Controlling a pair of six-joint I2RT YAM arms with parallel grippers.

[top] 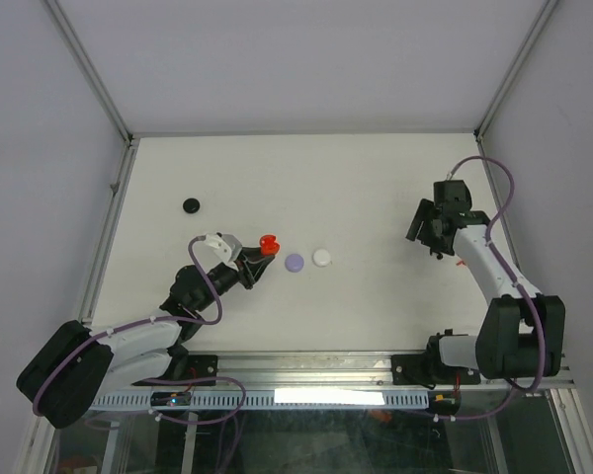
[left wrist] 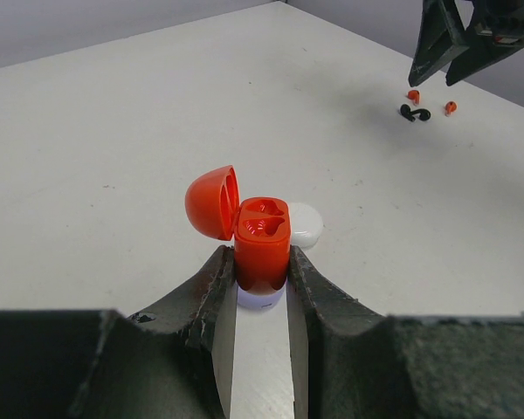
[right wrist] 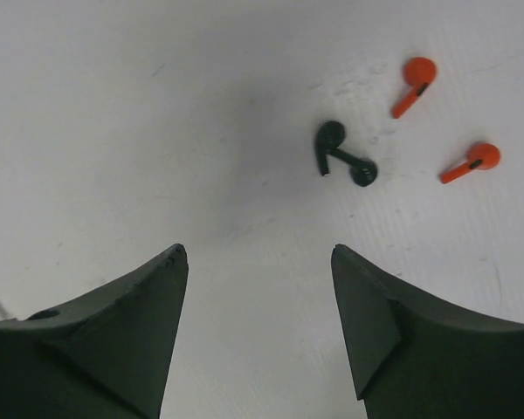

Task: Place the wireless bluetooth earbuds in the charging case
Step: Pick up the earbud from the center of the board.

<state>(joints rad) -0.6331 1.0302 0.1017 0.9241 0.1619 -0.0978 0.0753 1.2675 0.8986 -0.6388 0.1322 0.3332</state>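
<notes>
Both case sockets are empty, so I will move my right gripper to the right in the top view and down onto the far orange earbud's round head (right wrist: 419, 70).
My left gripper (top: 261, 257) is shut on the orange charging case (top: 268, 243), which stands upright between the fingers in the left wrist view (left wrist: 262, 240). Its lid (left wrist: 211, 202) is swung open to the left and both sockets show empty. Two orange earbuds (right wrist: 415, 83) (right wrist: 472, 161) lie loose on the table at the right, beside a pair of black earbuds (right wrist: 342, 153). My right gripper (right wrist: 259, 257) hovers open just short of them with nothing between its fingers. In the top view it (top: 433, 245) sits near the table's right side.
A purple disc (top: 295, 263) and a white disc (top: 322, 257) lie just right of the held case. A black disc (top: 191, 205) sits at the left rear. Frame posts and walls bound the table on the left, back and right.
</notes>
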